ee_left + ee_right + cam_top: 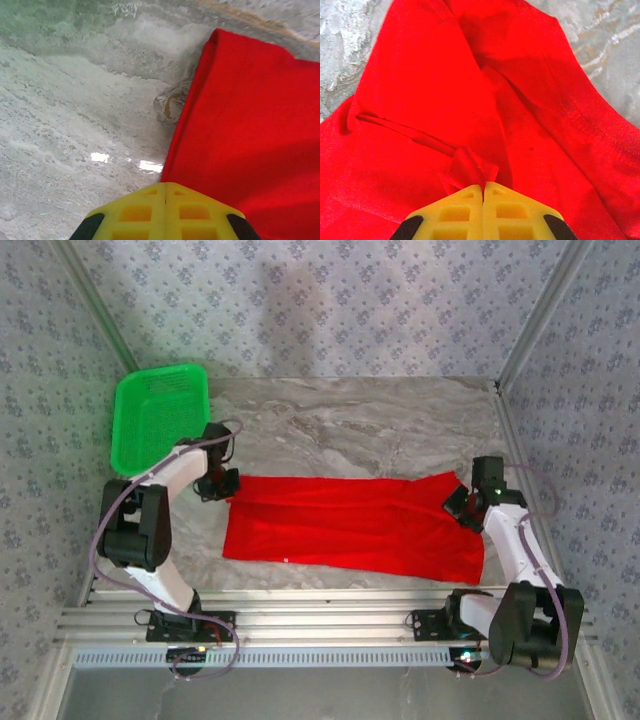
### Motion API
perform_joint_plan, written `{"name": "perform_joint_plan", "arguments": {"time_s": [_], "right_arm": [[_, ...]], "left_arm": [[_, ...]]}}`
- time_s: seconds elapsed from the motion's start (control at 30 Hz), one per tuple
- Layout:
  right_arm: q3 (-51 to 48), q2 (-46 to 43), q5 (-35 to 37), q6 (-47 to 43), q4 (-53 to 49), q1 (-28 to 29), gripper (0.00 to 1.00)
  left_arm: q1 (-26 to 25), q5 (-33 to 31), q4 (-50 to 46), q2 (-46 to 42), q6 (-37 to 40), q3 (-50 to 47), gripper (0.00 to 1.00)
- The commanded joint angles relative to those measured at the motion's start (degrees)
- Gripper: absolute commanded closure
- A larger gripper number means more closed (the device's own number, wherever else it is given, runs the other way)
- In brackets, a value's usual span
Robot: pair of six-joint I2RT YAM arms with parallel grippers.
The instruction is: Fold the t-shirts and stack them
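My right gripper next draws back over the red t-shirt's near half and releases its pinched fold, since long creases slant through the t-shirt around it.
The red t-shirt (350, 525) lies folded into a long flat band across the marble table (350, 425). My left gripper (222, 486) sits at the band's far left corner. In the left wrist view its yellow fingertips (150, 192) are pressed together, and the shirt's edge (250, 115) runs flat past them with no cloth seen between. A small tan and white patch (170, 104) peeks out from under that edge. My right gripper (462, 505) is at the band's far right end, shut on a small raised fold of the red cloth (470, 167) just ahead of the gripper (483, 187).
A green mesh basket (158, 415) stands at the far left of the table, behind the left arm. Bare marble stretches behind the shirt. Aluminium rails (330, 625) run along the near edge by the arm bases, and patterned walls close in both sides.
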Motion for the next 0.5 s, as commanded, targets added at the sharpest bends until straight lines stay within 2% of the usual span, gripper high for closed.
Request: {"name": "perform_joint_plan", "arguments": {"time_s": [0.0,0.47], "right_arm": [[-1.25,-2.34,2.61,2.86,-2.98,-0.38,1.00],[-4.05,-6.34,3.66,7.19,-5.14,0.39,1.00]], "left_arm": [[-0.55,-1.45,0.23,0.97,-0.80,-0.88,1.00],[-0.93,-2.23,1.19,2.80,-0.97,-2.26,1.00]]}}
